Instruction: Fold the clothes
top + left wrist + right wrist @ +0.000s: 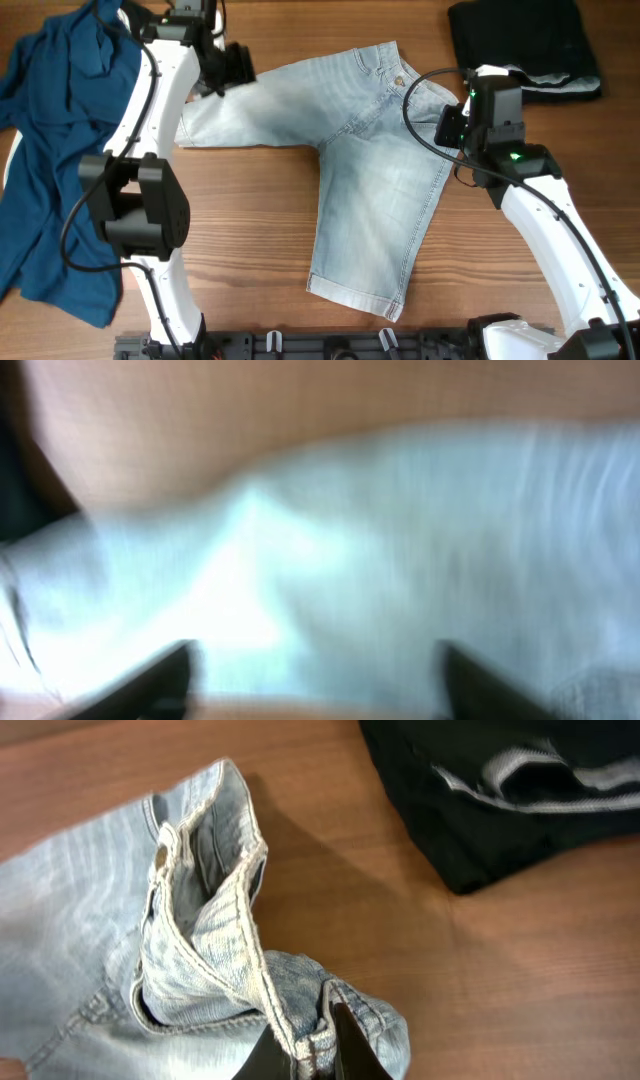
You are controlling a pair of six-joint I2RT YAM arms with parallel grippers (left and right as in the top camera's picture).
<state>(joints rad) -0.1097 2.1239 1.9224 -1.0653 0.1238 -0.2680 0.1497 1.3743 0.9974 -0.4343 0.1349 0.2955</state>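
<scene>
The waistband of the shorts is bunched and creased, so next I should move my right gripper back and down onto the bare tabletop [456,194] beside their front leg and release their corner.
Light blue denim shorts [370,190] lie spread on the wooden table, one leg pointing left and one toward the front. My left gripper [232,68] is over the end of the left leg. In the blurred left wrist view its fingers [315,685] stand wide apart, open, with the denim [400,560] beneath them. My right gripper [452,125] is at the right end of the waistband. In the right wrist view it [310,1055] is shut on the bunched waistband seam [225,920], which is lifted and creased.
A crumpled dark blue shirt [50,130] covers the left side of the table, under the left arm. A folded black garment [525,40] with a white stripe lies at the back right, also in the right wrist view [500,790].
</scene>
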